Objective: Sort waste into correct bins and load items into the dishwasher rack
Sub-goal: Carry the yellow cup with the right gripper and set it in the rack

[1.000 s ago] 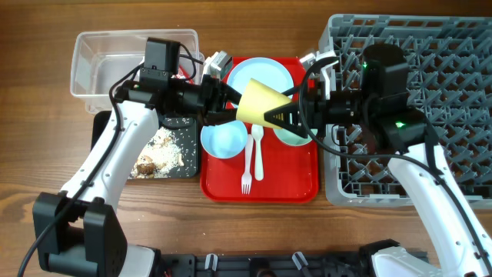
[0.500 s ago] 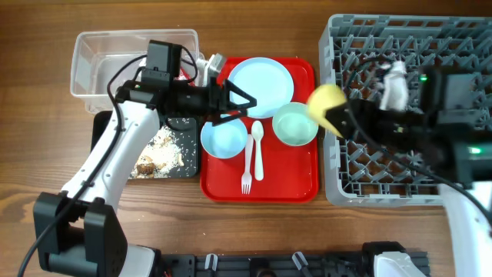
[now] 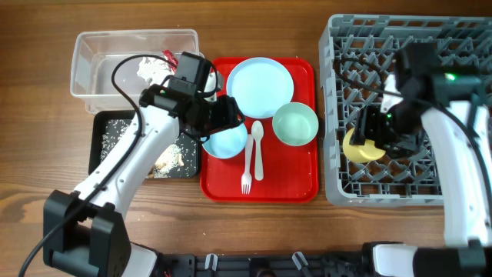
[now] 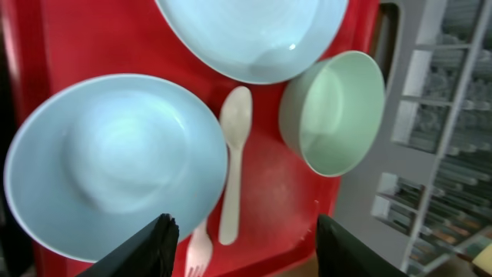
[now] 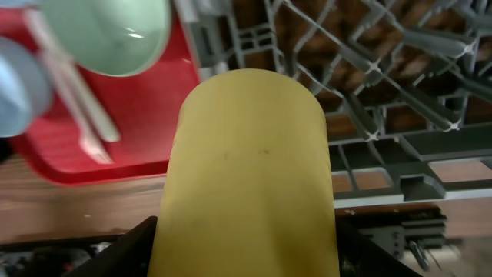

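Observation:
I need to bring the small yellow cup down in my right gripper into the grey rack next, toward the rack's side beside the red tray.
My right gripper (image 3: 367,137) (image 5: 250,258) is shut on the small yellow cup (image 3: 361,146) (image 5: 250,161) and holds it over the left part of the grey dishwasher rack (image 3: 461,46) (image 5: 369,61). My left gripper (image 3: 221,117) (image 4: 250,250) is open and empty just above the light blue bowl (image 3: 224,143) (image 4: 108,165). The pale blue plate (image 3: 260,87) (image 4: 254,31), mint green bowl (image 3: 295,124) (image 4: 334,111), white spoon (image 3: 257,150) (image 4: 233,154) and fork (image 3: 247,165) (image 4: 198,258) lie on the red tray (image 3: 296,175).
The clear tub (image 3: 92,61) at the back left holds a white tissue (image 3: 150,68) and a red-and-white wrapper (image 3: 167,58). The black tray (image 3: 104,135) in front of it holds food scraps and rice crumbs (image 3: 165,158). My left arm crosses over both.
My right gripper has carried the yellow cup from above the red tray to the rack's left side. My left gripper has moved down and now sits over the light blue bowl.

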Robot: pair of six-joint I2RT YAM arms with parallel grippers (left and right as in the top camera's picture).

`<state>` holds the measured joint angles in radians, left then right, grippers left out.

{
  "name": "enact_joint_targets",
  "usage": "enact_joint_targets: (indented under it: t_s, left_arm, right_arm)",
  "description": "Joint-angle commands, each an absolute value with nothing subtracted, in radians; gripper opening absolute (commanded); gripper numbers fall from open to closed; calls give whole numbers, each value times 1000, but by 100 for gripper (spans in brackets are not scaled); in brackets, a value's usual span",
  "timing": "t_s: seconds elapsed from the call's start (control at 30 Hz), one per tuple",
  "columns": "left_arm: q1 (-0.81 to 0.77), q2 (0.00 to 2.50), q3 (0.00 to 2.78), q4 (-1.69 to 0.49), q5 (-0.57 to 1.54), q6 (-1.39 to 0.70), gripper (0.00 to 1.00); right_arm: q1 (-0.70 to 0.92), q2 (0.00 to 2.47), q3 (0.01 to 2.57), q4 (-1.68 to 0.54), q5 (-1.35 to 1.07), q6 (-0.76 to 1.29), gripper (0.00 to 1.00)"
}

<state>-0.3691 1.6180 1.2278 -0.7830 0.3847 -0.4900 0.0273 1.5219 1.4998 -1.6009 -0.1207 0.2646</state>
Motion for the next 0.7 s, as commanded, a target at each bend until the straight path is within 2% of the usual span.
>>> enact_joint_targets:
  t_s: [0.0,0.67]
  left_arm:
    - [-382,1606,1228,-785,293,-471,60]
    - [-382,1606,1228,-787,279,-471,62]
  right_arm:
    - [25,1575,1491,-1579,-60,262,63]
    - [5,1693,1357,-1420,-53,236,63]
